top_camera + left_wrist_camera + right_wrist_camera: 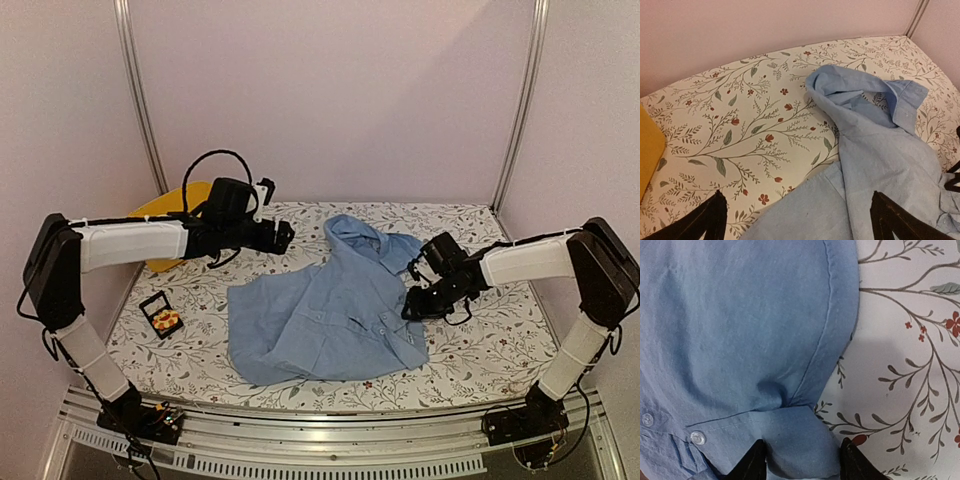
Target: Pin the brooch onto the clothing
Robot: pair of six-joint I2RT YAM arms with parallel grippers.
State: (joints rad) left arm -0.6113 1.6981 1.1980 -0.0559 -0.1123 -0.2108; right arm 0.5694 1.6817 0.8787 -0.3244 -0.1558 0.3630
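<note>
The left gripper will next go down and backward, opposite the right gripper, because the shirt's near corner (249, 378) on the box side lies there.
The light blue shirt (330, 305) lies crumpled in the middle of the floral table, collar toward the back. The brooch (167, 320), small and orange-yellow, sits in a small open black box (155, 303) at the front left. My left gripper (283, 237) hovers over the table just left of the collar, jaws wide open and empty; its wrist view shows the shirt (880, 145) below its fingers (707, 220). My right gripper (413, 303) is at the shirt's right edge, closing on the fabric. A flap of the shirt (740, 330) lies between its fingers (750, 465).
A yellow plastic basin (168, 212) stands at the back left, behind my left arm; its edge shows in the left wrist view (647, 147). Pale walls with metal posts close the back and sides. The metal rail runs along the near edge.
</note>
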